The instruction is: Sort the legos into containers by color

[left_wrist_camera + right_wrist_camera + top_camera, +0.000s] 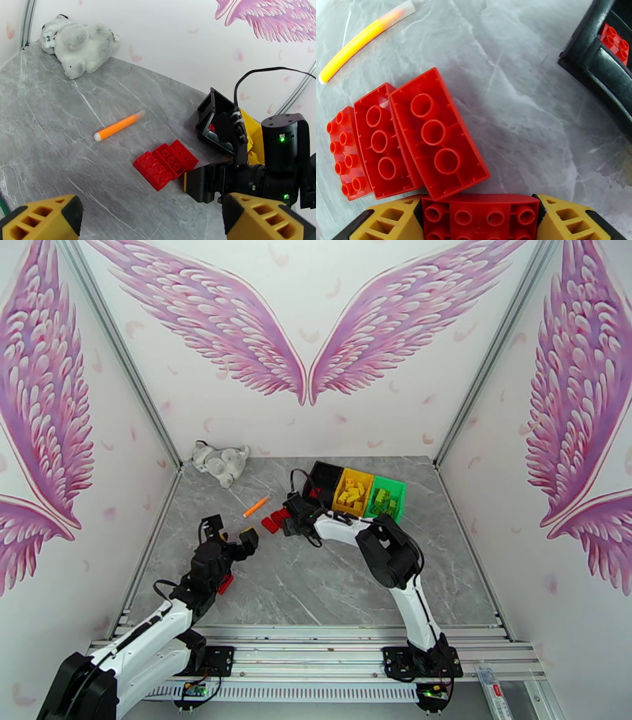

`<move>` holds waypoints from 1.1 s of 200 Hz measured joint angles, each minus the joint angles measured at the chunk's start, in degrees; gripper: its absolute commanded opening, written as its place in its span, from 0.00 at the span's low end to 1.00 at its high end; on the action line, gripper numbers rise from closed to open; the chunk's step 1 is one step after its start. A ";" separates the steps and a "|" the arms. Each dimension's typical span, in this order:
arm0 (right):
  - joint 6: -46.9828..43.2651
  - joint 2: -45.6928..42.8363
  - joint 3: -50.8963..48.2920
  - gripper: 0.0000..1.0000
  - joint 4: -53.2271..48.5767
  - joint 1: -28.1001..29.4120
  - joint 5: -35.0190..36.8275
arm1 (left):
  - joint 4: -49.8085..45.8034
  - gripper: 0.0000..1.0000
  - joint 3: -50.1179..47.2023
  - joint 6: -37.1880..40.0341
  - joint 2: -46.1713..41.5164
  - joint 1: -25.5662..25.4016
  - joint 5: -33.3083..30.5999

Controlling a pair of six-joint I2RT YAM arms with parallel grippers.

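I need to lift my right gripper outward over the black container [322,481] and let go of the red lego, because this container with a red brick stands outward of the gripper.
Three red legos [438,138] lie close together on the grey table, some with the hollow underside up; they also show as a cluster [166,164] in the left wrist view and as a red patch [275,520] from above. My right gripper [480,221] is down at their near edge, its yellow fingers [391,221] pressed on both ends of a fourth red lego [480,215]. The black container [322,481], yellow container [353,491] and green container [387,496] stand side by side just behind. My left gripper [237,544] hovers open and empty left of the cluster.
An orange marker pen [255,506] lies left of the red legos. A grey-white plush dog [221,461] sits in the back left corner. One red lego [226,583] lies beside the left arm. The black container [592,67] holds a red brick [614,39].
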 measured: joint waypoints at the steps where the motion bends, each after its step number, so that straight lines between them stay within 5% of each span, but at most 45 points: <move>1: 0.02 0.00 0.00 0.62 0.00 0.00 0.00 | 0.04 0.99 0.00 -0.02 0.11 0.00 0.02; 128: 4.90 -10.05 -10.40 0.50 5.27 -7.08 -8.13 | 10.80 0.99 11.96 0.42 25.44 -2.86 9.20; 220: 8.31 -12.04 -2.14 0.51 5.29 -15.34 -9.46 | 17.59 0.99 26.64 0.63 41.97 -6.75 11.82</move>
